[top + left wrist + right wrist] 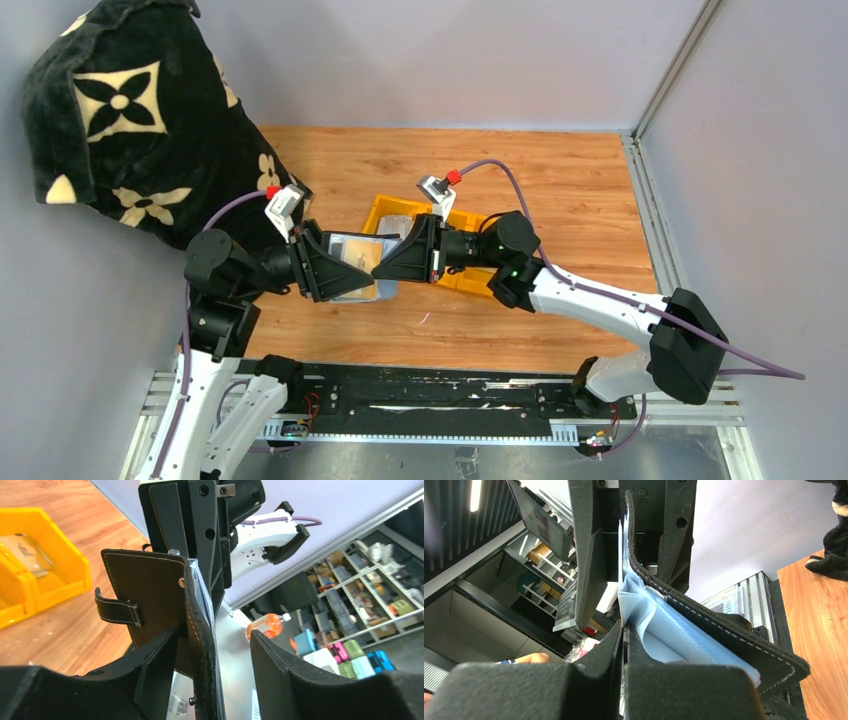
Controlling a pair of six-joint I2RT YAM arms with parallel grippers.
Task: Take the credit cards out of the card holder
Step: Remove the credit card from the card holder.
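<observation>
My left gripper is around the holder's stitched edge (204,660) and will stay there. It will next close both fingers onto the edge, since there is still a gap between the holder and one finger.
The black card holder (355,268) is held up in the air between both grippers, in front of the yellow bin. In the left wrist view it (150,590) stands edge-on with its strap tab (117,611) to the left. My left gripper (340,265) (211,631) has its jaws apart around the holder; the left finger touches it and a gap shows beside the right finger. My right gripper (385,262) (623,627) is pinched shut on a thin pale credit card (620,555) seen edge-on at the holder's (724,640) open side, next to pale blue sleeves (674,630).
The yellow three-compartment bin (470,280) (30,512) sits on the wooden table behind the grippers, with a greyish card (398,222) (25,552) lying in it. A black flower-patterned blanket (130,120) covers the back left. Metal rails (430,395) run along the near edge.
</observation>
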